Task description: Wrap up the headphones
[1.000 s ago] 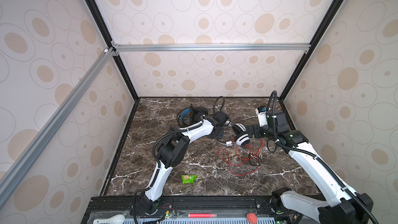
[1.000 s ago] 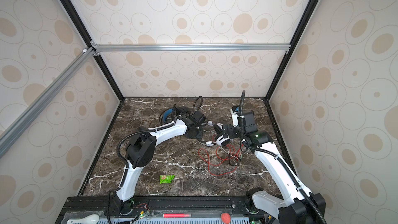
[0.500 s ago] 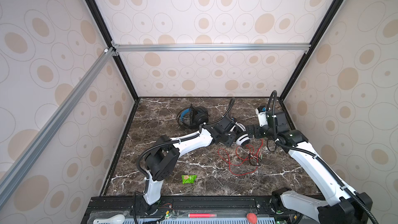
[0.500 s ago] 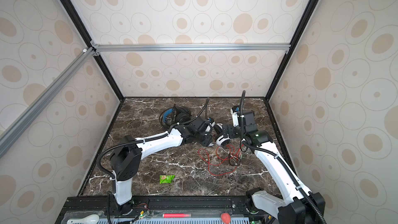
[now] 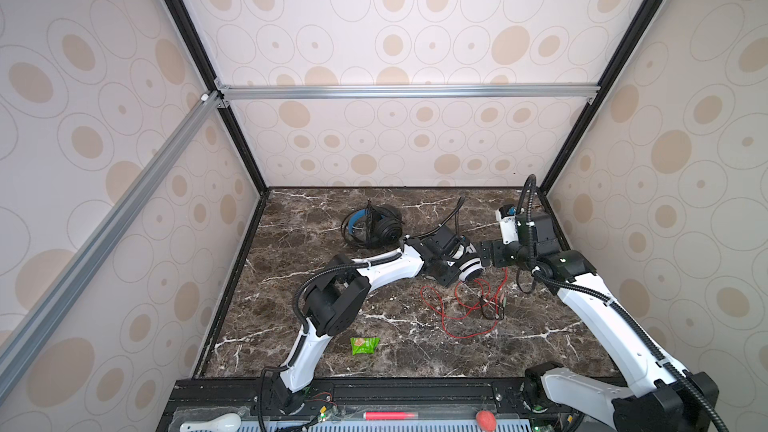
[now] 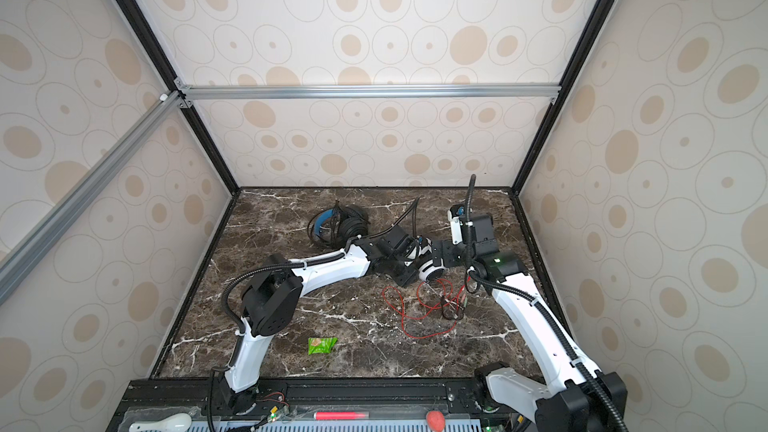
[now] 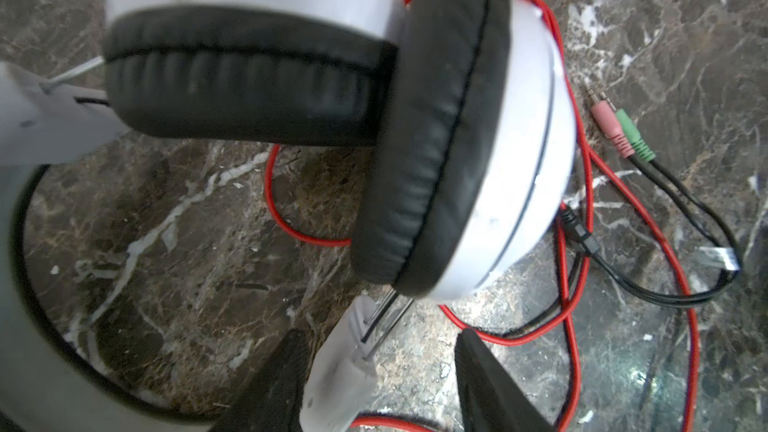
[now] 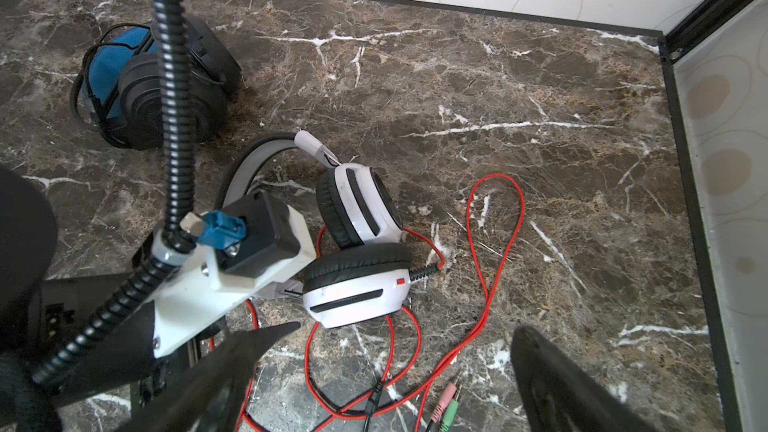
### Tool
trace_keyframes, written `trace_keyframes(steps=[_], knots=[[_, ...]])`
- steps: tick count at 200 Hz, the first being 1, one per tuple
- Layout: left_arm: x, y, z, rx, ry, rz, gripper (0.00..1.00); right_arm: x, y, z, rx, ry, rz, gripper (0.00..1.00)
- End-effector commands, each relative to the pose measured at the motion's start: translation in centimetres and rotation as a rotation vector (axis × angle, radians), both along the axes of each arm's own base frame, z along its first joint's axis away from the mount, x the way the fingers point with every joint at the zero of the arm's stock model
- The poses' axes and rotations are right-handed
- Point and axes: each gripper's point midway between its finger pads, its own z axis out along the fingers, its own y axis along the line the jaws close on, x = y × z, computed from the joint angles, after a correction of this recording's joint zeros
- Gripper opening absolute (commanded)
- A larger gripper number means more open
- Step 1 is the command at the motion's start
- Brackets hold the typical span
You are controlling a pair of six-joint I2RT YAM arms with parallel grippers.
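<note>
I should next ease my left gripper toward the ear cups and close on the headband's white slider end (image 7: pixel 342 374), as it stands between that gripper's open fingers.
The white headphones (image 5: pixel 470 268) with black cushions lie at mid-right of the marble floor, also in the other top view (image 6: pixel 431 271). Their red cable (image 5: pixel 457 313) sprawls loose in front, ending in pink and green plugs (image 7: pixel 619 130). My left gripper (image 7: pixel 382 338) is open, and the white end of the headband (image 7: pixel 345 363) stands between its fingers, with a gap on one side. My right gripper (image 8: pixel 409 328) hangs wide open just right of the ear cups (image 8: pixel 353 297), holding nothing. The black headphones (image 5: pixel 372 226) with a blue inner band lie at the back, cable coiled round them.
A green packet (image 5: pixel 363 344) lies on the floor near the front. A red marker (image 5: pixel 388 414), a red ball (image 5: pixel 485 419) and a white utensil (image 5: pixel 212 423) sit on the front rail. Patterned walls enclose the floor on three sides.
My left arm has swung right and forward, away from the black headphones, to the white headphones' band. The right arm and the cable have stayed put.
</note>
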Motion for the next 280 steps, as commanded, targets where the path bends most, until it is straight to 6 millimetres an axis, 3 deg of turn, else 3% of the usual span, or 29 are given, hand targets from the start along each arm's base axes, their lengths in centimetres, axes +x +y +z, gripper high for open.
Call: trace_keyframes(steps=[1, 50, 90, 133, 168, 191, 219, 262, 280], knots=[[-0.7, 0.4, -0.4, 0.036, -0.013, -0.041, 0.57, -0.4, -0.4, 0.1, -0.003, 0.005, -0.011, 1.00], [0.7, -1.4, -1.8, -0.004, -0.019, -0.001, 0.53, 0.1, -0.2, 0.5, 0.001, -0.001, -0.010, 1.00], [1.0, -2.9, -1.5, -0.044, -0.005, 0.002, 0.33, -0.2, -0.8, 0.6, -0.027, -0.007, -0.018, 1.00], [0.5, -4.1, 1.4, -0.127, 0.017, 0.007, 0.10, -0.1, -0.9, 1.0, -0.033, -0.021, -0.022, 1.00], [-0.1, -5.1, 5.0, -0.224, 0.058, 0.008, 0.00, 0.1, -0.9, 1.9, -0.030, -0.036, -0.022, 1.00], [-1.0, -5.8, 6.9, -0.296, 0.115, -0.004, 0.00, 0.2, -0.9, 2.9, -0.019, -0.051, -0.028, 1.00], [-2.3, -6.2, 7.7, -0.343, 0.184, -0.022, 0.00, 0.4, -1.0, 3.9, -0.009, -0.068, -0.038, 1.00], [-0.2, -5.8, 9.8, -0.433, 0.262, 0.136, 0.00, 0.1, -2.4, 5.1, -0.051, -0.095, -0.096, 1.00], [-0.3, -6.6, 11.1, -0.496, 0.333, 0.138, 0.00, 0.0, -2.8, 5.2, -0.063, -0.100, -0.110, 1.00]])
